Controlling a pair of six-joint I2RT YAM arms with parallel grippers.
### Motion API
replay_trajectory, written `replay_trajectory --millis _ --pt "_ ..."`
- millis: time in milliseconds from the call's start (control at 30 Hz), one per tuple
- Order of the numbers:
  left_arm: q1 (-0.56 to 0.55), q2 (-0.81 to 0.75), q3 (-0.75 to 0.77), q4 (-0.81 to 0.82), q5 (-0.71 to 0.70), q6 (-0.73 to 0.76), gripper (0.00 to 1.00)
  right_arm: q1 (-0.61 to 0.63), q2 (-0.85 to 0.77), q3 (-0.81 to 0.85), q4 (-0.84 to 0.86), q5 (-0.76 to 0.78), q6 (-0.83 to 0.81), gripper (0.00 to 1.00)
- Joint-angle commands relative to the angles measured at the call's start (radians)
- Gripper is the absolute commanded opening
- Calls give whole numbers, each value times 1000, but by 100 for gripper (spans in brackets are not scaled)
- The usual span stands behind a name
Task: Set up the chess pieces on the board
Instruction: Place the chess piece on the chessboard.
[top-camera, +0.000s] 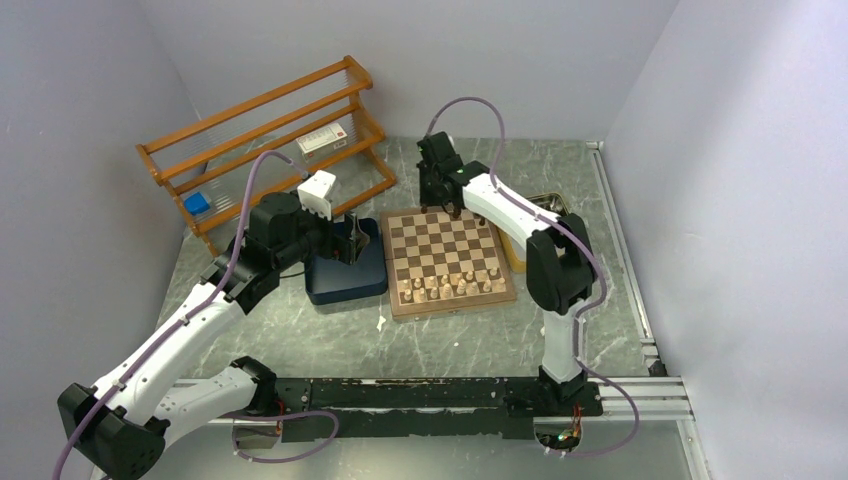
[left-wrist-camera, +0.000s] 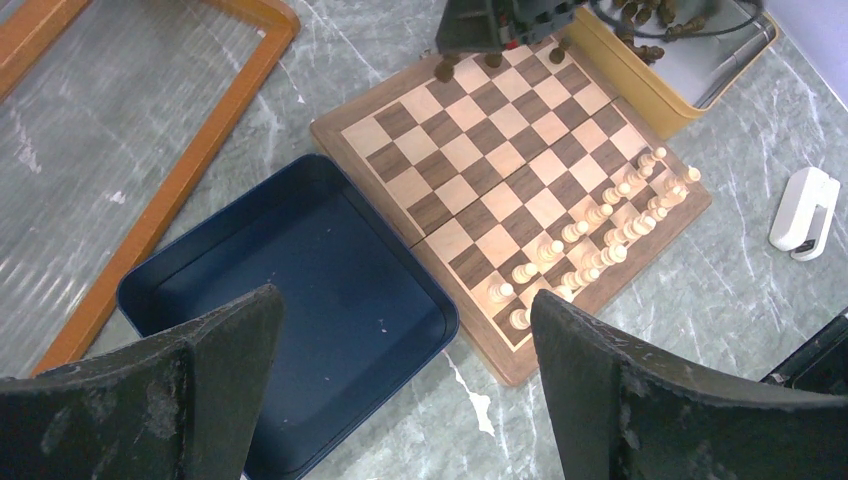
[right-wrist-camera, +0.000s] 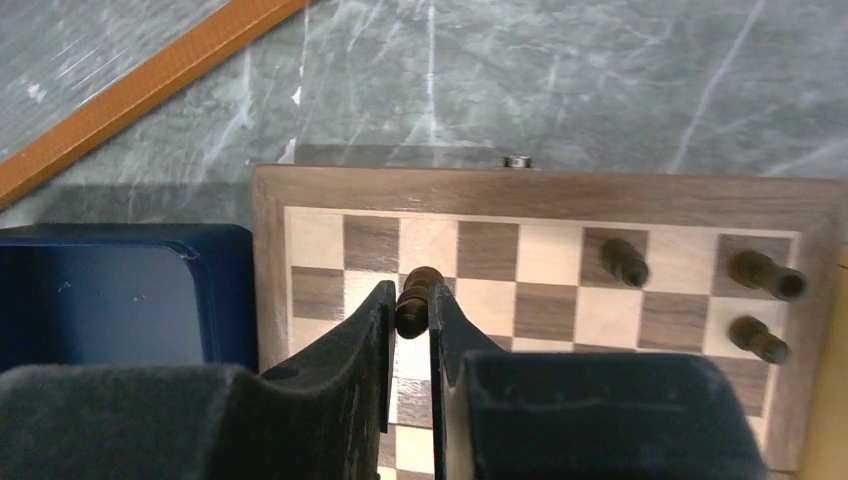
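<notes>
My right gripper carries the dark brown chess piece down onto the empty pale far-row square (top-camera: 421, 220) (right-wrist-camera: 428, 246) next, because that row holds dark pieces.
The board (top-camera: 450, 262) lies mid-table, with pale cream chessmen (top-camera: 450, 287) filling its near rows. My right gripper (top-camera: 447, 207) is at the board's far edge. In the right wrist view it (right-wrist-camera: 410, 300) is shut on a dark brown chess piece (right-wrist-camera: 417, 292) over the far left squares; whether the piece touches the board (right-wrist-camera: 540, 185) I cannot tell. Three more dark pieces (right-wrist-camera: 625, 262) stand on far rows to the right. My left gripper (top-camera: 350, 243) is open and empty above the dark blue tray (top-camera: 345, 280); its fingers (left-wrist-camera: 230, 350) are spread wide.
A yellow-rimmed tin (left-wrist-camera: 690, 70) with several dark pieces sits beyond the board's far right corner. An orange wooden rack (top-camera: 270, 140) stands at the back left. A small white object (left-wrist-camera: 805, 210) lies on the marble in front of the board. The blue tray (left-wrist-camera: 300, 290) has nothing in it.
</notes>
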Motion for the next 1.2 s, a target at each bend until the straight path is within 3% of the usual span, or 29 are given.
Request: replay_trajectory --millis 0,1167 --pt "-8 -22 -6 14 -10 12 98 23 58 83 -26 12 8 12" --pt "-8 -23 -8 14 -10 14 98 49 230 191 -131 61 -9 15"
